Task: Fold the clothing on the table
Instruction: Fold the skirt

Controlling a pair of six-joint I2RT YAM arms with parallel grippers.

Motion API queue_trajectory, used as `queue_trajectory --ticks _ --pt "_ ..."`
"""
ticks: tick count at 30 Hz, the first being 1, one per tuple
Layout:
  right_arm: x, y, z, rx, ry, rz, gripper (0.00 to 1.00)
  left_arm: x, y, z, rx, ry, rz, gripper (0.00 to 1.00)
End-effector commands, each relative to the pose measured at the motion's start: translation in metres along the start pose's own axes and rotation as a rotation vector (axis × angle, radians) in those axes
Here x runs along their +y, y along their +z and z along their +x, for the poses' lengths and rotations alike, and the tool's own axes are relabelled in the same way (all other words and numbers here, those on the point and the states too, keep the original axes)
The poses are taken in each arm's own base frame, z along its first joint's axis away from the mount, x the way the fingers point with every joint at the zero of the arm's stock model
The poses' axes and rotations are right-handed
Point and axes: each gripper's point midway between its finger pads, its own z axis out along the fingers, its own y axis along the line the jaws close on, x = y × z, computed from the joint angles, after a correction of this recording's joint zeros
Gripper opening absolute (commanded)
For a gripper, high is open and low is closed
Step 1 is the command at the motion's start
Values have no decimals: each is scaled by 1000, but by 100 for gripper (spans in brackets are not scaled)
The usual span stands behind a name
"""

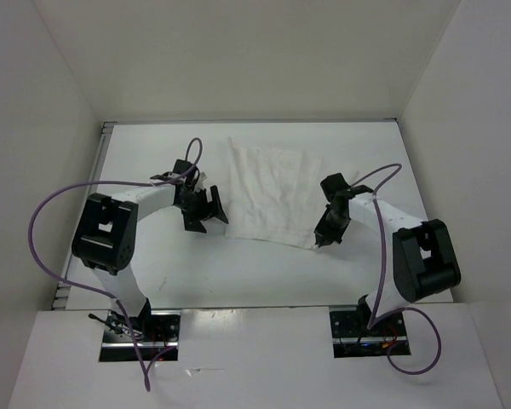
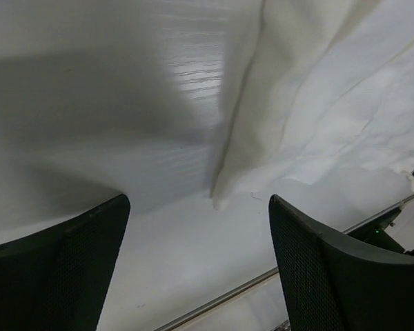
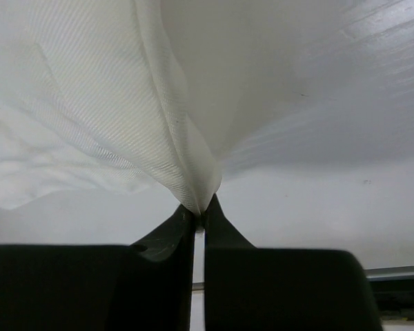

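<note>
The left gripper's open fingers aren't around the clothing yet, so next the left gripper will go to the right in the top view and down onto the clothing's near corner.
The clothing (image 1: 268,192) is a wrinkled white garment lying spread on the table (image 1: 264,273), between the two arms. My right gripper (image 1: 321,240) is at its near right corner and is shut on the clothing (image 3: 159,103); in the right wrist view the fabric gathers into a pinched fold where the fingertips meet (image 3: 201,210). My left gripper (image 1: 209,213) is open just left of the garment's near left edge. Between its wide-apart fingers (image 2: 62,269) lies bare table, and a corner of the clothing (image 2: 224,196) sits a little ahead of them.
White upright walls (image 1: 34,153) close in the table on the left, right and back. A metal rail (image 1: 238,308) runs along the table's near edge. Purple cables (image 1: 47,213) loop from both arms.
</note>
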Motion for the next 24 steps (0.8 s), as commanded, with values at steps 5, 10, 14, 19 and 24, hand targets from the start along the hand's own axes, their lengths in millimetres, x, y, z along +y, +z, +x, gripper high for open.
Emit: queue_trajectory --ticks 5,10,14,19,24 --pt "19 -17 -10 -43 14 -65 0 10 39 13 77 -6 -19 66" --pt "25 -18 -10 -39 21 -91 0 6 54 16 109 10 -29 28" --pt "35 -17 -4 -13 18 -140 0 6 66 21 125 15 -43 37" --pt "35 -22 -9 -40 18 -134 0 -3 73 26 160 24 9 12" --pt "40 -40 -20 -94 9 -148 0 -37 19 -11 45 87 105 0"
